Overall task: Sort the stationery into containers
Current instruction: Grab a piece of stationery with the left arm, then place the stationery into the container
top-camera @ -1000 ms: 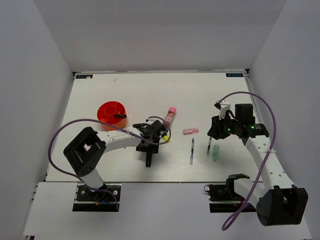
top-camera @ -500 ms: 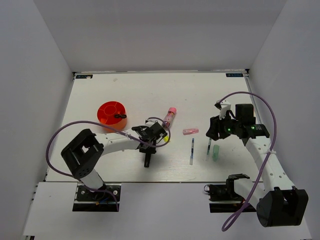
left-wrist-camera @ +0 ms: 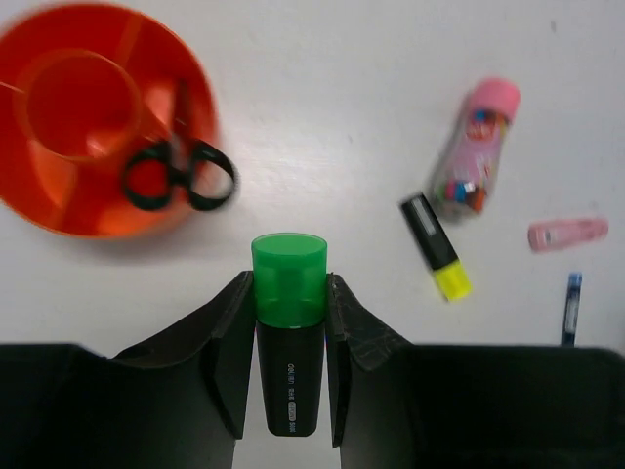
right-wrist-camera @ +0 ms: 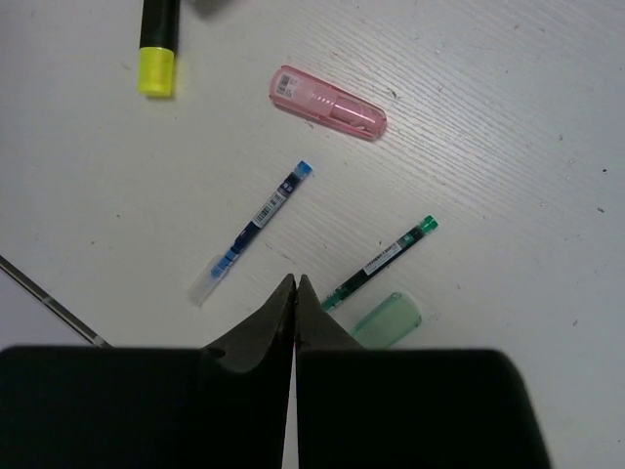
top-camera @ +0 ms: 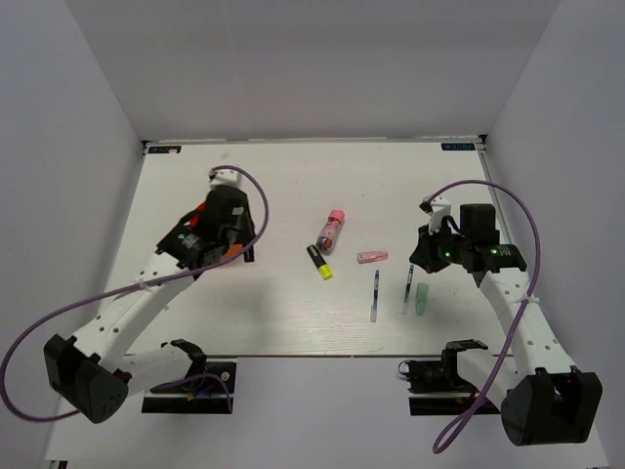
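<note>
Scissors are in one side of the organiser, so next I will move my left gripper to the left in the top view and down over the organiser's empty opposite section (left-wrist-camera: 32,181) to release.
My left gripper (left-wrist-camera: 289,293) is shut on a black highlighter with a green cap (left-wrist-camera: 289,279) and holds it above the table, just right of the round red-orange organiser (left-wrist-camera: 59,195). Black-handled scissors (left-wrist-camera: 181,176) stand in the organiser. In the top view the left gripper (top-camera: 237,242) covers most of the organiser (top-camera: 199,209). My right gripper (right-wrist-camera: 295,283) is shut and empty, above the table near a green pen (right-wrist-camera: 381,262), a pale-green eraser (right-wrist-camera: 386,319) and a blue pen (right-wrist-camera: 254,233). It also shows in the top view (top-camera: 422,256).
A pink-capped bottle (top-camera: 332,228), a yellow-capped highlighter (top-camera: 319,262) and a pink eraser (top-camera: 372,257) lie in the middle of the table. The blue pen (top-camera: 375,295), green pen (top-camera: 407,288) and pale-green eraser (top-camera: 422,299) lie right of them.
My left arm has lifted away from the middle of the table and swung left and back to the organiser, carrying the green-capped highlighter. The right arm has barely moved.
</note>
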